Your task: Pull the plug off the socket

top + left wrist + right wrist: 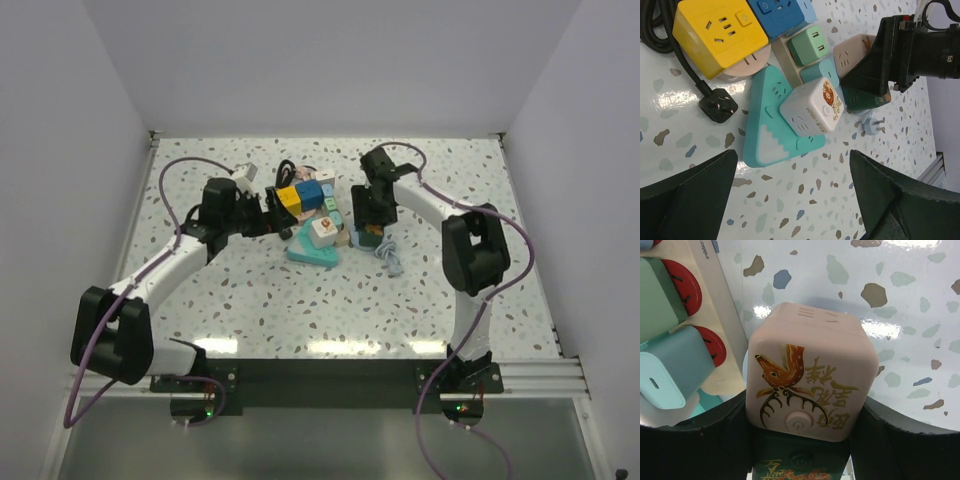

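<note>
My right gripper should move sideways toward the power strip [715,305] next, and then it should let go of the pink cube.
The socket, a cream power strip [715,305] with round red outlets, lies at the left of the right wrist view. A green plug [655,295] and a light blue plug [670,370] sit in it. In the left wrist view the strip [783,46] peeks out beside the same green plug [810,45]. My right gripper [802,407] is shut on a pink cube with a deer picture [810,365], with a dark green cube [800,460] also between the fingers. My left gripper [792,185] is open and empty over bare table, just in front of the teal triangular block [765,125].
A white cube [812,112] rests on the teal block. A yellow cube socket [715,30], a blue cube [777,12] and a black plug with cord [717,105] crowd the left. A small loose plug [872,126] lies right of the pile.
</note>
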### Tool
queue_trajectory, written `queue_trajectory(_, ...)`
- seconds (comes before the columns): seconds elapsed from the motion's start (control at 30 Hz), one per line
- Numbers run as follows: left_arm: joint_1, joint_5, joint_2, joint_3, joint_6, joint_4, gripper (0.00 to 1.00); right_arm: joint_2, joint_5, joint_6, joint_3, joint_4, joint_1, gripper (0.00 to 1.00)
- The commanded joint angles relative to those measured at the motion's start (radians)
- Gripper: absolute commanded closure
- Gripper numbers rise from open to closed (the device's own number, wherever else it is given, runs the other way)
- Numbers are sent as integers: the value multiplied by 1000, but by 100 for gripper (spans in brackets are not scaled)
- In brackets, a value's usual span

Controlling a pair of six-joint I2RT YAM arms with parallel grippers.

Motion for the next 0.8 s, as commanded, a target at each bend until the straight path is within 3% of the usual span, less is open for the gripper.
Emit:
queue_trajectory(0.0, -6, -48, 1, 56, -28, 37, 0, 33, -110, -9, -25, 94, 51, 49)
queue_trajectory(0.33, -6, -184, -84, 60, -10, -50, 0, 203, -265, 45, 246, 125, 199, 51)
queue_trajectory(0.57, -6, -215, -94, 44, -28, -58, 0, 292, -311, 148, 334, 140, 313, 49)
queue_trajectory(0.67, -6, -195, -76, 43, -39, -47, 0, 309, -216, 175, 364, 67, 321, 45)
queue_trajectory(0.77, -6, -131, -41, 47, -54, -29, 0, 280, -24, 160, 325, 7, 301, 37)
